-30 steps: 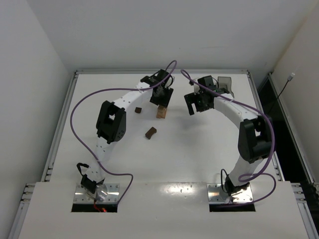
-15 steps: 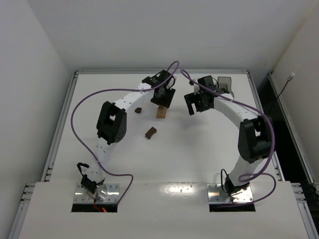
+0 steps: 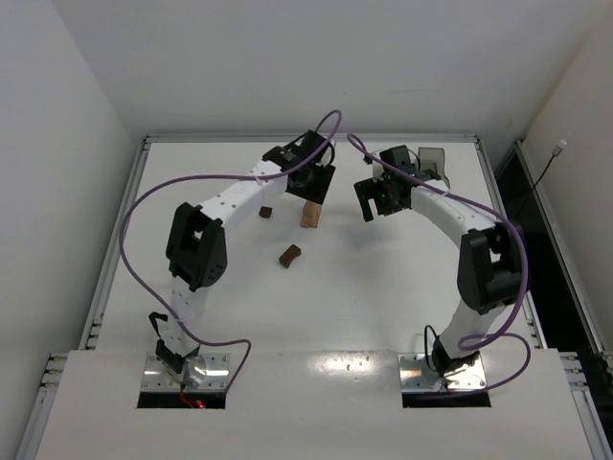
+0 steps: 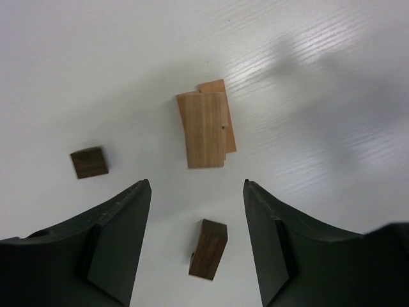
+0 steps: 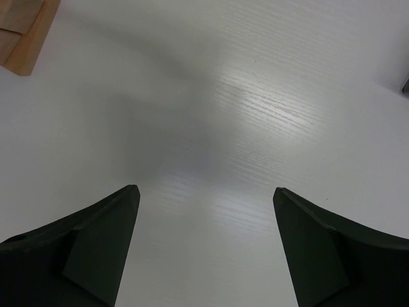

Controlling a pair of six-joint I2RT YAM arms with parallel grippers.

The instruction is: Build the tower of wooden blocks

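I will next pull my left gripper back toward my base and lower its open fingers around the long sides of the dark brown notched piece (image 3: pixel 289 255) (image 4: pixel 208 249) below it.
A short tower of light tan wood blocks (image 3: pixel 310 215) stands at the middle back of the table; from above in the left wrist view (image 4: pixel 206 128) its top piece sits slightly askew on the one below. A dark brown cube (image 3: pixel 265 212) lies to its left, also in the left wrist view (image 4: pixel 89 162). A dark brown notched piece (image 3: pixel 289 255) lies nearer, seen in the left wrist view (image 4: pixel 209 249) far below the fingers. My left gripper (image 3: pixel 313 182) is open and empty, high above the tower (image 4: pixel 197 182). My right gripper (image 3: pixel 369 203) is open and empty, right of the tower (image 5: pixel 206 188).
A translucent grey tray (image 3: pixel 433 161) stands at the back right behind the right arm. The tan stack's edge shows at the top left of the right wrist view (image 5: pixel 22 32). Raised rails run along the table's edge (image 3: pixel 134 201).
My left gripper has drawn a little up and back from the tan stack, and the left arm's elbow has swung left. The blocks and the right arm have not moved.
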